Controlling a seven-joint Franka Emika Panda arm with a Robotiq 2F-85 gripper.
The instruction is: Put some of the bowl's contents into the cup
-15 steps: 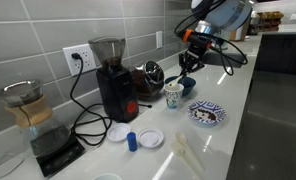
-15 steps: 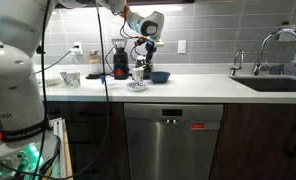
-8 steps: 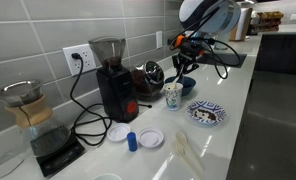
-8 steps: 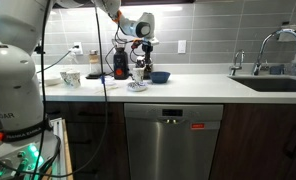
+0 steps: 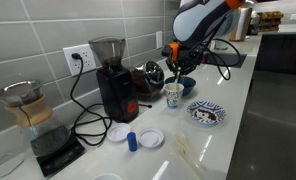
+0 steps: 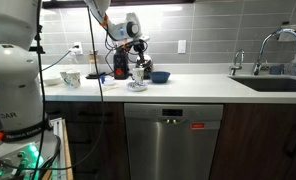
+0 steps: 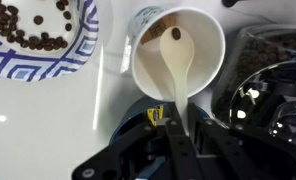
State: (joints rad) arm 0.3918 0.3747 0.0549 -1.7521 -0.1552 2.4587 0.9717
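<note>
Next, my gripper lifts, swings over the plate's beans and lowers to release the spoon (image 7: 178,70) there. It lifts first because the spoon's tip sits inside the cup.
The cup (image 7: 153,62) is a small white tapered cup, at the middle of the wrist view. It also stands on the counter in both exterior views (image 5: 174,96) (image 6: 139,73). My gripper (image 7: 178,125) is shut on a white spoon (image 7: 178,70). The spoon's tip is inside the cup with one coffee bean on it. The bowl (image 7: 18,62) (image 5: 206,113) is a shallow white dish with a dark-blue pattern and holds coffee beans. It lies beside the cup. In an exterior view my gripper (image 5: 174,65) hangs just above the cup.
A plain dark-blue bowl (image 5: 187,84) sits behind the cup and a glass jar (image 5: 150,75) beside it. A black coffee grinder (image 5: 113,80), a small blue cylinder (image 5: 132,141), two white lids (image 5: 151,138) and a pour-over carafe (image 5: 28,110) stand along the counter. A sink (image 6: 278,82) is far off.
My arm has shifted a little at the same height over the cup, bringing the spoon's tip into it.
</note>
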